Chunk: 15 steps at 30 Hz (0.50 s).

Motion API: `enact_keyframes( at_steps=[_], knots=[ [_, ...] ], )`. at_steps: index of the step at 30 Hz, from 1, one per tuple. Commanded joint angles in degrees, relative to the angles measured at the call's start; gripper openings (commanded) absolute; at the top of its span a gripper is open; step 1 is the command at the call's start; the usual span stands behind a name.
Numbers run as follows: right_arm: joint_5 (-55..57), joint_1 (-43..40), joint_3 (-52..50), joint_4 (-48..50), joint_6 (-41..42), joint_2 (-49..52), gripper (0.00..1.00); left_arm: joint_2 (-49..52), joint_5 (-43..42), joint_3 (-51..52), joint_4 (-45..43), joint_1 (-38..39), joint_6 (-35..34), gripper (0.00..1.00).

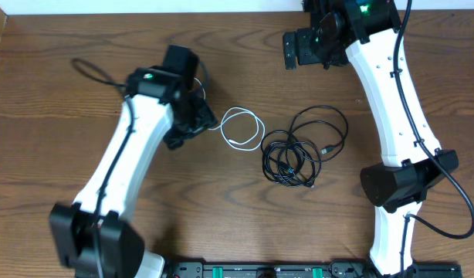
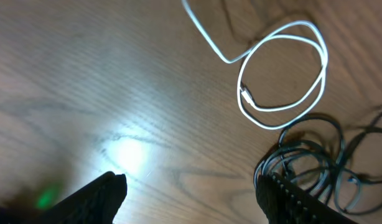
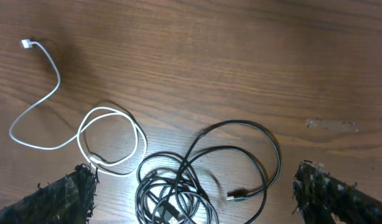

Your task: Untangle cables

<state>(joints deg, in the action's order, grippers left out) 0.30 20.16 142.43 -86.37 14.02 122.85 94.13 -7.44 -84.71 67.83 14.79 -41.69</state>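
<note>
My left gripper lowers toward the right in the overhead view onto the white cable's loop crossing (image 1: 222, 123) (image 2: 249, 53) next, as that part lies clear of the black cables.
The white cable (image 1: 241, 127) lies in a small loop on the wooden table, just right of my left gripper (image 1: 200, 117). In the left wrist view the white cable (image 2: 284, 74) is ahead of the open left gripper (image 2: 194, 186), which holds nothing. The black cables (image 1: 291, 158) lie tangled in a coil beside it, with one wider loop (image 1: 323, 127) spreading right. My right gripper (image 1: 299, 48) hangs high at the table's far side. It (image 3: 195, 177) stands wide open above the black cables (image 3: 175, 196) and a loose plug (image 3: 237, 196), holding nothing.
A black cord (image 1: 94, 71) of the left arm loops over the table's upper left. The table's far edge (image 1: 144, 14) runs along the top. Both arm bases (image 1: 245, 270) stand at the near edge.
</note>
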Motion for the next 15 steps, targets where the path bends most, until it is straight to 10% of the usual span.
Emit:
enact_keyframes(
  at_steps=[1,15],
  knots=[
    [-0.7,0.2,0.7,-0.2,0.5,-1.1,0.99,5.7,-0.1,0.5,-1.9,1.6,-0.4,0.73],
    [-0.7,0.2,0.7,-0.2,0.5,-1.1,0.99,12.6,0.1,0.5,-22.5,3.1,25.3,0.72]
  ],
)
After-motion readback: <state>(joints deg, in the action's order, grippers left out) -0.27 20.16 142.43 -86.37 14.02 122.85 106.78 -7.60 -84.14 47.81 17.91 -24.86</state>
